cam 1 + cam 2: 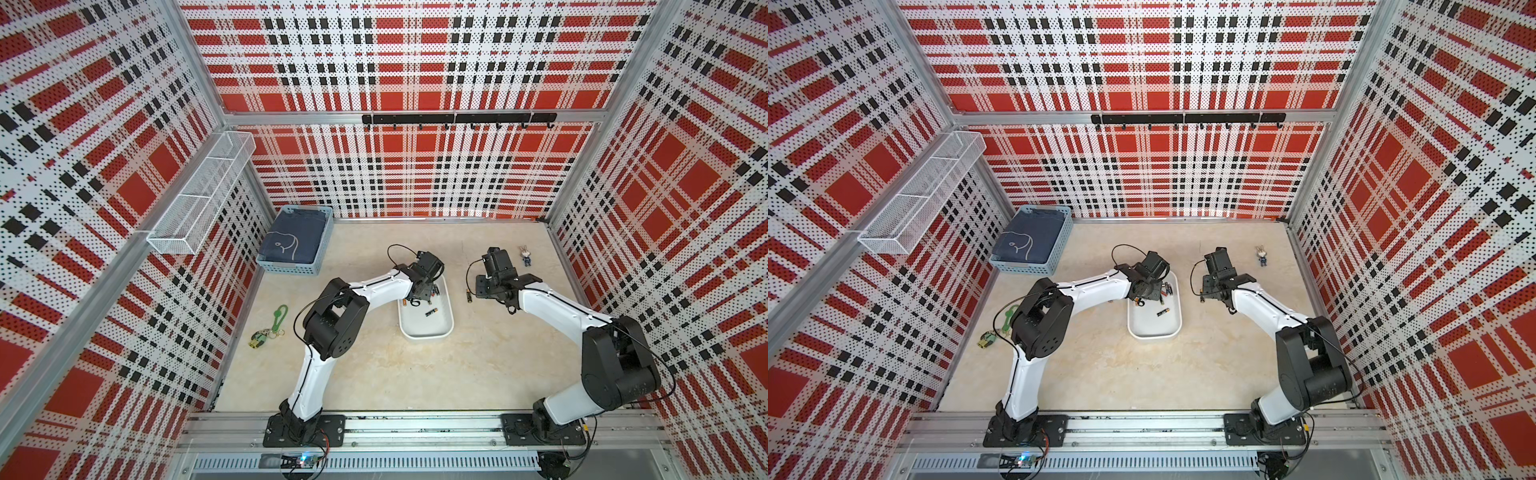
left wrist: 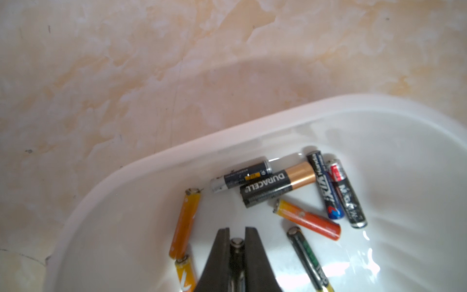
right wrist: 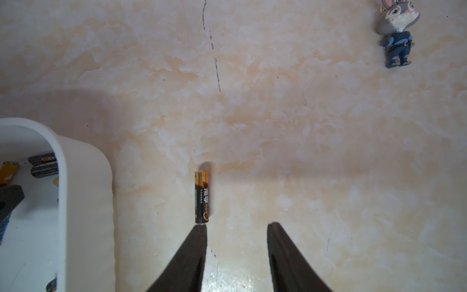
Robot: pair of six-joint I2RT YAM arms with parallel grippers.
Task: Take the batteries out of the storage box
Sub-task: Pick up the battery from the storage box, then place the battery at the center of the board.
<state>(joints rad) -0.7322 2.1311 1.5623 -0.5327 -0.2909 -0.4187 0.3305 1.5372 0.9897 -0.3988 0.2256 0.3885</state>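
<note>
Tabletop with room for another battery lies beyond the box's side toward the basket, so my left gripper will next lift the dark battery over the box's rim, lower it and release it.
The white storage box (image 1: 428, 332) lies mid-table, seen in both top views, with several batteries (image 2: 275, 188) loose in its far end. My left gripper (image 2: 237, 228) is down inside the box, shut on a dark battery (image 2: 237, 244) whose metal end shows between the jaws. Orange batteries (image 2: 185, 222) lie beside it near the box wall (image 2: 177, 156). One black and gold battery (image 3: 201, 197) lies on the table to the right of the box. My right gripper (image 3: 236, 225) hangs open over the table, one fingertip (image 3: 201, 228) just short of that battery's end, with nothing between the fingers.
A light-blue basket (image 1: 297, 245) with dark cloth stands at the back left. A green keychain (image 1: 270, 328) lies left of the left arm. A rabbit figurine (image 3: 398, 32) lies at the back right. A white wire-mesh shelf (image 1: 199, 195) hangs on the left wall.
</note>
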